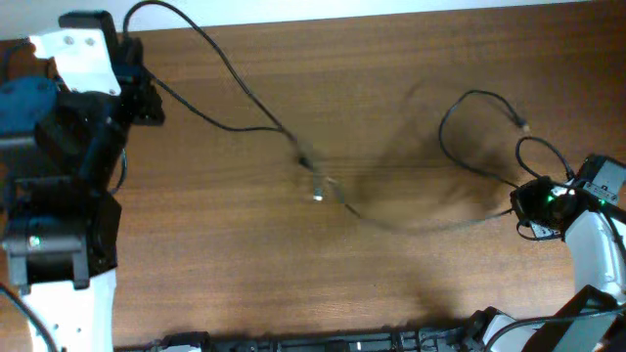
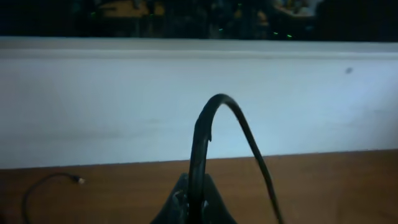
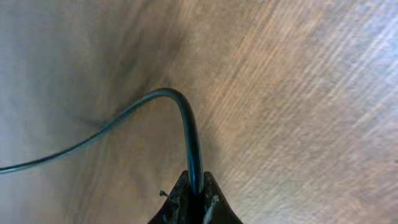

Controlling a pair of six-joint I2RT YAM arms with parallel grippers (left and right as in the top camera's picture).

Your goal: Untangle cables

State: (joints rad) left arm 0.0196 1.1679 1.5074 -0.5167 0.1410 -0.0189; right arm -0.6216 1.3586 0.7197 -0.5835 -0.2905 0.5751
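Observation:
Next, my left gripper tilts downward and comes down to the tabletop below to release the one thin black cable it holds, since it hangs in midair.
In the overhead view a thin black cable (image 1: pixel 235 90) runs from my left gripper (image 1: pixel 149 101), loops past the table's back edge, then drops to a joint with a metallic plug (image 1: pixel 318 194) at mid-table. From there a blurred cable (image 1: pixel 421 223) leads to my right gripper (image 1: pixel 523 202). More loops (image 1: pixel 460 103) end in a plug tip (image 1: pixel 523 125). In the left wrist view my left gripper (image 2: pixel 196 202) is shut on a cable (image 2: pixel 214 102) that arches up and falls right. In the right wrist view my right gripper (image 3: pixel 194 196) is shut on a cable (image 3: pixel 180 106) that curves away left.
The brown wooden table (image 1: pixel 293 274) ends at a white wall (image 2: pixel 124 93) at the back. A loose plug tip (image 2: pixel 79 180) lies on the wood at the left of the left wrist view. The arm bases stand at the front table edge.

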